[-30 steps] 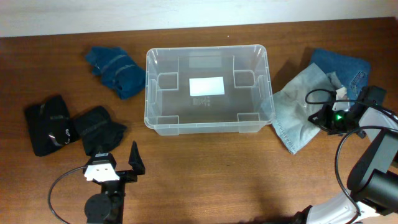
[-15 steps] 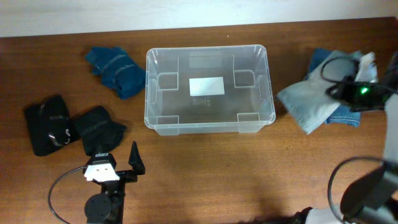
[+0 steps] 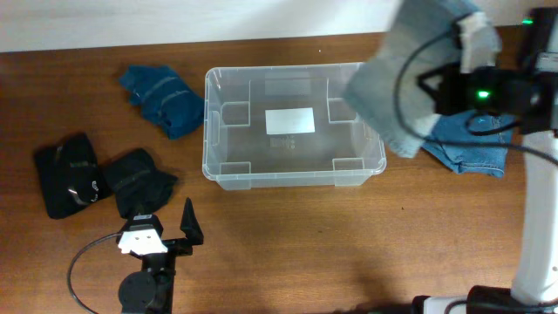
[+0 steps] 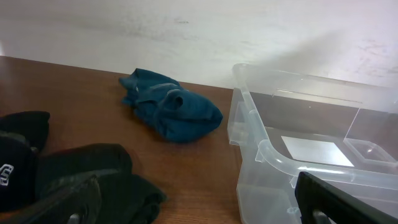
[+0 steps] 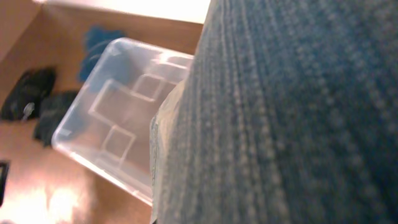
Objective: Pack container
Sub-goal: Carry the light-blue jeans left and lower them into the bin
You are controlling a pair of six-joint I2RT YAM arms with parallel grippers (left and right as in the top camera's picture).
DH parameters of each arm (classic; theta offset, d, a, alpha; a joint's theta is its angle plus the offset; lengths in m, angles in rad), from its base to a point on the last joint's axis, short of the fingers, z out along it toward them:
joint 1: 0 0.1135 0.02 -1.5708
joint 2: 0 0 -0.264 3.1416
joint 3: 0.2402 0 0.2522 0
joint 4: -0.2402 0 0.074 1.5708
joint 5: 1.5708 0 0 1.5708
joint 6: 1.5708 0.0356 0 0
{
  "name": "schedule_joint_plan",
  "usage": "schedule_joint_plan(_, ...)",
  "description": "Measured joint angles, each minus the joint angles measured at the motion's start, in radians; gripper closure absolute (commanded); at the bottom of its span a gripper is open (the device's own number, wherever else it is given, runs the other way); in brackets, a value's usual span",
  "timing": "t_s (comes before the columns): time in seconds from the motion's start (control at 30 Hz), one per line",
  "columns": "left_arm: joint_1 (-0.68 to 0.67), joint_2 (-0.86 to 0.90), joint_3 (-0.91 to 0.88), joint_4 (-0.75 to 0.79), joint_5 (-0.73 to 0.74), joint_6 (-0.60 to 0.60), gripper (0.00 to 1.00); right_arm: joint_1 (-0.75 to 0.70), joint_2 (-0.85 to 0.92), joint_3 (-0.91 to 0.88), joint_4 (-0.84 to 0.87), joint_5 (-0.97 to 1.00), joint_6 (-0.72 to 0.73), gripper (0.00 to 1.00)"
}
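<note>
Next, my right gripper carries the garment left in the overhead view to the container's empty end by the jeans below, then lowers and releases it.
The clear plastic container (image 3: 225, 173) with a white label on its base stands in the middle of the table; it also shows in the left wrist view (image 4: 273, 155) and the right wrist view (image 5: 93, 124). My right gripper (image 3: 453, 65) is raised and shut on a light grey-blue garment (image 3: 392, 87), which hangs over the container's right end and fills the right wrist view (image 5: 286, 118); its fingers are hidden. My left gripper (image 3: 166, 228) is open and empty near the front left, by a black garment (image 3: 139, 179).
A teal garment (image 3: 164, 98) lies left of the container, also in the left wrist view (image 4: 171, 111). A folded black garment (image 3: 65, 174) lies at far left. Folded blue jeans (image 3: 475, 144) lie right of the container.
My right gripper has lifted the light grey-blue garment off the jeans and carried it up and left, over the container's right end. The left arm has not moved.
</note>
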Motion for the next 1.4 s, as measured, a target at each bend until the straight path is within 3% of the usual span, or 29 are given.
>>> schedule_joint_plan(0.23, 0.000, 0.000, 0.000, 0.000, 0.000, 0.000, 0.01, 0.242, 0.031, 0.004, 0.011, 0.076, -0.042, 0.96)
schedule_joint_plan(0.43, 0.000, 0.000, 0.000, 0.000, 0.000, 0.000, 0.01, 0.357, 0.194, 0.011, 0.055, 0.094, -0.048, 0.96)
schedule_joint_plan(0.8, 0.000, 0.000, 0.000, 0.000, 0.000, 0.000, 0.01, 0.367, 0.434, 0.011, 0.066, 0.129, -0.049, 0.96)
schedule_joint_plan(1.4, 0.000, 0.000, 0.000, 0.000, 0.000, 0.000, 0.00, 0.367, 0.457, 0.011, -0.068, 0.080, 0.034, 0.96)
